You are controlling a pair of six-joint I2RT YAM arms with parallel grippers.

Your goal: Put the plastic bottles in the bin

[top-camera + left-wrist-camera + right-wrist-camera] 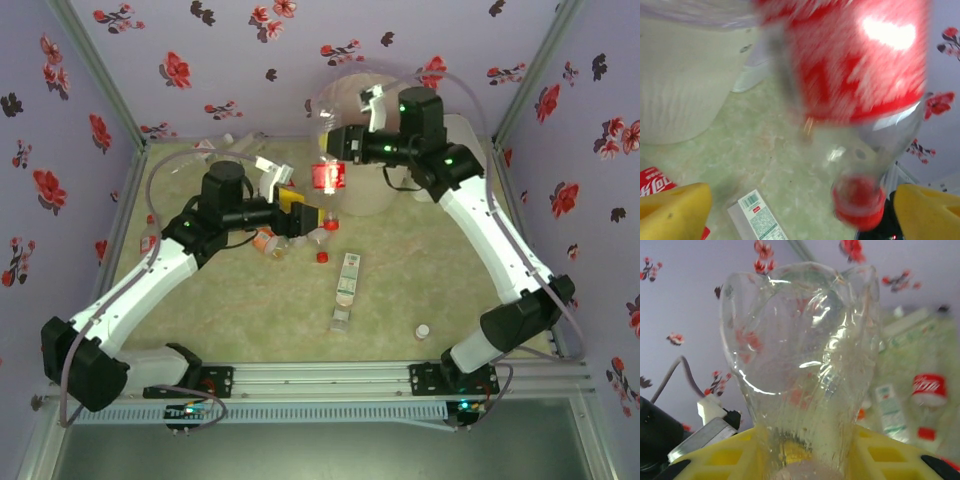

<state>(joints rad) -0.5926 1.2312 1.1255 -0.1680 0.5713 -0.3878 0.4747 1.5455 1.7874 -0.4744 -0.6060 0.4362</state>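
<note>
I should next move my right gripper outward over the bin's bag-lined opening [351, 97] and down to release the red-label bottle, because the bottle still hangs in front of the bin.
A clear plastic bottle with a red label [328, 177] hangs cap-down in front of the bin [372, 190], a cream-white bucket with a pinkish bag. My right gripper [346, 148] is shut on its upper body. In the right wrist view the bottle's clear base [800, 340] rises between the yellow fingers [890, 455] of that gripper [805, 457]. My left gripper [298, 212] is open just left of the bottle's lower end. Seen from the left wrist, the blurred red-label bottle [855, 65] and its red cap [858, 202] hang ahead of the left gripper [800, 207], whose yellow fingers [670, 212] are spread wide.
More bottles lie in a heap under the left gripper [272, 242], and others at the back left [240, 147]. A green-white labelled box [346, 285] lies mid-table, with a lying bottle's red cap [322, 257] and a white cap [423, 330]. A white box [466, 140] sits right of the bin.
</note>
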